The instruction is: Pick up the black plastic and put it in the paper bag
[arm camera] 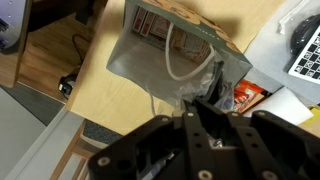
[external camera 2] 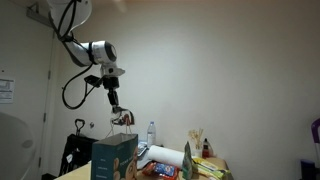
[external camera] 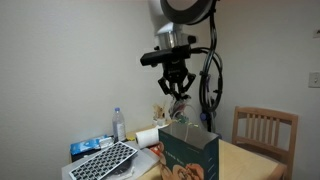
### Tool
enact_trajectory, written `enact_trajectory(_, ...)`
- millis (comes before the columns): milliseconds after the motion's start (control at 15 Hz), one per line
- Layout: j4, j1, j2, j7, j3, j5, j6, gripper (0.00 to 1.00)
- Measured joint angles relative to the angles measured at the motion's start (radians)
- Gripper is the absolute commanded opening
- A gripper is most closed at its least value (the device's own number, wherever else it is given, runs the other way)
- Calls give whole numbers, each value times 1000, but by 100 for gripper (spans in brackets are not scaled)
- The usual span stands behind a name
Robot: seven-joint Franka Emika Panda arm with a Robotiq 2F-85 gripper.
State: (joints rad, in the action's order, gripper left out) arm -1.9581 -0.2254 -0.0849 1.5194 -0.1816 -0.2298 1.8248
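Note:
My gripper shifts toward the middle of the paper bag's opening next, then lowers to open, since the black plastic (external camera 2: 122,118) hangs near the edge of the bag.
The dark-green paper bag (external camera: 190,152) stands upright on the wooden table (external camera: 245,160), and it shows in both exterior views (external camera 2: 114,160). In the wrist view its open mouth with white looped handles (arm camera: 168,42) lies right below me. My gripper (external camera: 177,92) hangs above the bag's mouth (external camera 2: 118,108). It is shut on the black plastic (external camera 2: 122,118), a thin crumpled scrap that dangles from the fingertips just over the bag's top. In the wrist view the plastic (arm camera: 200,88) shows between the fingers (arm camera: 205,118).
A grey keyboard-like slab (external camera: 104,160) lies on the table beside the bag. A water bottle (external camera: 119,123), a white roll (external camera: 147,137) and blue packets (external camera: 88,147) stand behind it. A wooden chair (external camera: 265,128) stands beyond the table. An orange packet (arm camera: 250,95) lies near the bag.

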Motion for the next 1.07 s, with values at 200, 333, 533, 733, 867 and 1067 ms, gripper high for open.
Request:
enact_trajectory(200,-14,0,12,0,0,14,-19,1)
enact_trajectory(333,-16,0,23,0,0,22,-33,1)
enact_trajectory(533,-16,0,38,0,0,27,-43,1)
enact_trajectory(733,-16,0,43,0,0,30,-60,38)
enact_trajectory(867,-16,1,43,0,1,31,-72,51)
enact_trajectory(1067,-16,1,44,0,1,31,-77,69)
